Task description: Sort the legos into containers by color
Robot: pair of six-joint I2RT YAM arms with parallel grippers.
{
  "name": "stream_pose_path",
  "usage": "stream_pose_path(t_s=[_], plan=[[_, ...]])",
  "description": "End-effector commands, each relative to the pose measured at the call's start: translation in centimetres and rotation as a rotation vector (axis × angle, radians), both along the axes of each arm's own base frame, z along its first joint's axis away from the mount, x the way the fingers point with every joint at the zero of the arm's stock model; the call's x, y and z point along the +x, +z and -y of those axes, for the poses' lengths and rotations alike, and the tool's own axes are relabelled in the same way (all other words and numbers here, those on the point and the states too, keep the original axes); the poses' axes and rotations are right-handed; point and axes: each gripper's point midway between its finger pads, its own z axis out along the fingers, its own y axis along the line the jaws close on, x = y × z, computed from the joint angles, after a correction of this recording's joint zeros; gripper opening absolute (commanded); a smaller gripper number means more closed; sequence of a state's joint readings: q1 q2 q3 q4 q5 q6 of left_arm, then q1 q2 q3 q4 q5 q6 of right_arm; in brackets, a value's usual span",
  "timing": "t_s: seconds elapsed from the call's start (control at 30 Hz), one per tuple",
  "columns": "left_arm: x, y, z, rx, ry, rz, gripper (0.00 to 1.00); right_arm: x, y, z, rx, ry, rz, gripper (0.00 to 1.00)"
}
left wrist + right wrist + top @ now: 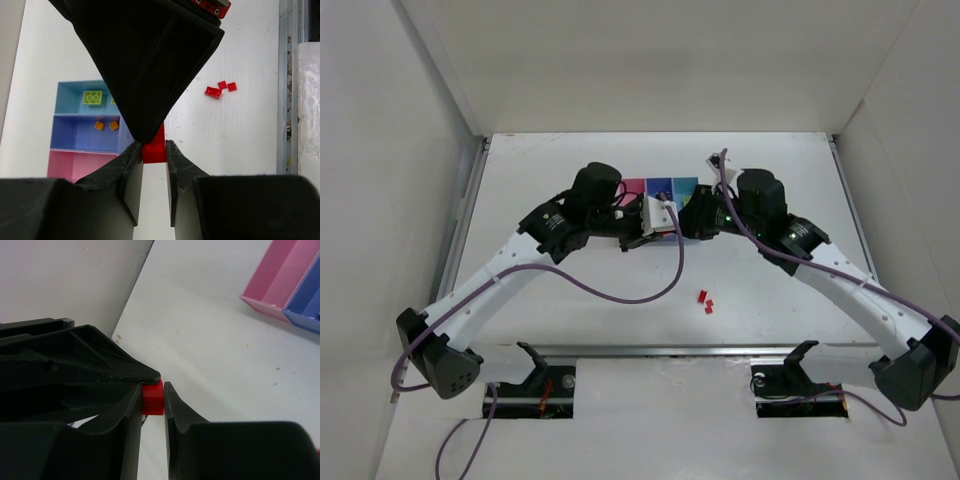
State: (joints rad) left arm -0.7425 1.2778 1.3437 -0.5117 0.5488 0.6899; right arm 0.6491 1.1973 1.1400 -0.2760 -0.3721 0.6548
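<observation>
Both other bins hold other colors, so next my right gripper should move away from the left gripper, then down over the pink bin (634,188) (284,279) to release the red brick.
A small red brick (155,148) is pinched between both grippers at once, in front of the bins. My left gripper (154,151) is shut on it. My right gripper (152,393) is shut on the same brick (152,400). In the top view the two grippers meet at the bins' near edge, the left gripper (658,215) beside the right gripper (688,218). The joined bins are pink (65,166), blue (75,136) and teal (70,97). A lime-green brick (93,97) lies in the teal bin. Two orange bricks (99,125) lie in the blue bin. The pink bin's visible part shows no brick.
Three small red bricks (214,92) lie loose on the white table, also in the top view (705,300), nearer the arm bases. A metal rail (287,80) runs along the table's near edge. White walls enclose the table on three sides.
</observation>
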Motion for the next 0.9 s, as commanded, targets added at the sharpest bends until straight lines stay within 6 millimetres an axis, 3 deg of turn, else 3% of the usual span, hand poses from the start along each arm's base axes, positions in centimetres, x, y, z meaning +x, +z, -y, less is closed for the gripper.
stream_pose_path(t_s=[0.0, 0.17, 0.23, 0.4, 0.5, 0.57, 0.7, 0.73, 0.77, 0.8, 0.83, 0.87], plan=[[0.6, 2.1, 0.3, -0.048, 0.019, 0.035, 0.00, 0.0, 2.7, 0.4, 0.040, -0.008, 0.076, 0.00], [1.0, 1.5, -0.2, -0.031, 0.049, 0.019, 0.00, 1.2, 1.5, 3.2, -0.001, -0.109, 0.060, 0.00], [1.0, 0.8, -0.1, -0.021, 0.053, -0.002, 0.00, 1.3, 2.3, 4.0, 0.011, -0.127, 0.078, 0.00], [1.7, 0.3, -0.4, -0.017, 0.084, -0.029, 0.00, 1.7, 1.6, 4.5, -0.007, -0.155, 0.063, 0.00], [1.7, 0.3, -0.4, -0.017, 0.084, -0.029, 0.00, 1.6, 2.2, 4.2, 0.014, -0.134, 0.080, 0.00], [1.9, 0.3, -0.6, -0.020, 0.098, -0.038, 0.00, 2.1, 1.2, 3.9, -0.002, -0.133, 0.058, 0.00], [3.4, -0.2, -2.3, -0.041, 0.212, -0.124, 0.00, 5.0, 0.3, 3.6, -0.052, -0.202, 0.051, 0.00], [3.8, -0.4, -2.7, -0.051, 0.245, -0.149, 0.00, 6.1, 1.4, 3.4, -0.056, -0.217, 0.084, 0.00], [4.3, -1.1, -4.0, -0.054, 0.300, -0.184, 0.00, 7.6, -0.2, 2.4, -0.106, -0.217, 0.074, 0.00], [4.7, -1.1, -4.4, -0.087, 0.346, -0.216, 0.00, 8.4, -0.5, 1.8, -0.132, -0.225, 0.075, 0.00], [4.9, -1.3, -4.9, -0.100, 0.376, -0.236, 0.00, 9.6, 1.3, 0.8, -0.129, -0.240, 0.124, 0.00], [5.2, -1.0, -5.9, -0.123, 0.412, -0.236, 0.00, 10.4, 1.0, 0.0, -0.153, -0.239, 0.128, 0.00]])
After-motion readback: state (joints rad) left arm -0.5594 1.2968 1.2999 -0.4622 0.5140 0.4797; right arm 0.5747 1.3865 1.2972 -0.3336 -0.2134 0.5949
